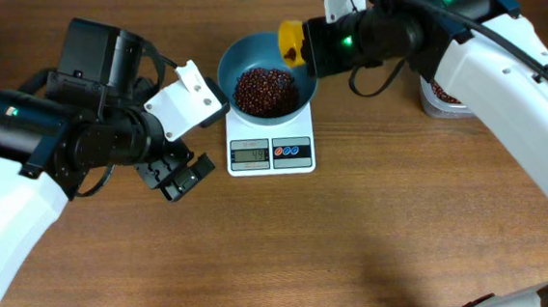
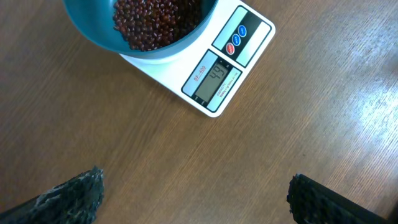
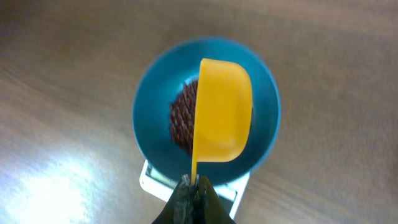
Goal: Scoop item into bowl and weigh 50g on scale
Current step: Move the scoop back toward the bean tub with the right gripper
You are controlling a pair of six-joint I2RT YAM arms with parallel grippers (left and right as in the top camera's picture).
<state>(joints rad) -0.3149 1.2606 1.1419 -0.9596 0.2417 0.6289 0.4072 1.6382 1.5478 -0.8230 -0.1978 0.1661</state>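
Note:
The scoop [image 3: 222,112] goes by the tub in my right gripper next, then back and down to be freed, since bare tabletop beside the scale lies there.
The blue bowl [image 1: 266,64] stands on the white scale [image 1: 271,154] and holds a heap of red-brown beans [image 1: 264,90]. The scale's display [image 2: 215,79] reads about 49. My right gripper [image 3: 194,186] is shut on the handle of a yellow scoop [image 3: 222,112], held tipped on its side over the bowl [image 3: 264,112]; the scoop also shows in the overhead view [image 1: 291,40]. My left gripper [image 1: 178,176] is open and empty, high above the table left of the scale; in the left wrist view its fingertips [image 2: 193,193] sit wide apart.
A clear tub of beans [image 1: 444,98] stands at the back right, mostly hidden under my right arm. The left arm's white mount [image 1: 186,99] hangs close to the bowl's left side.

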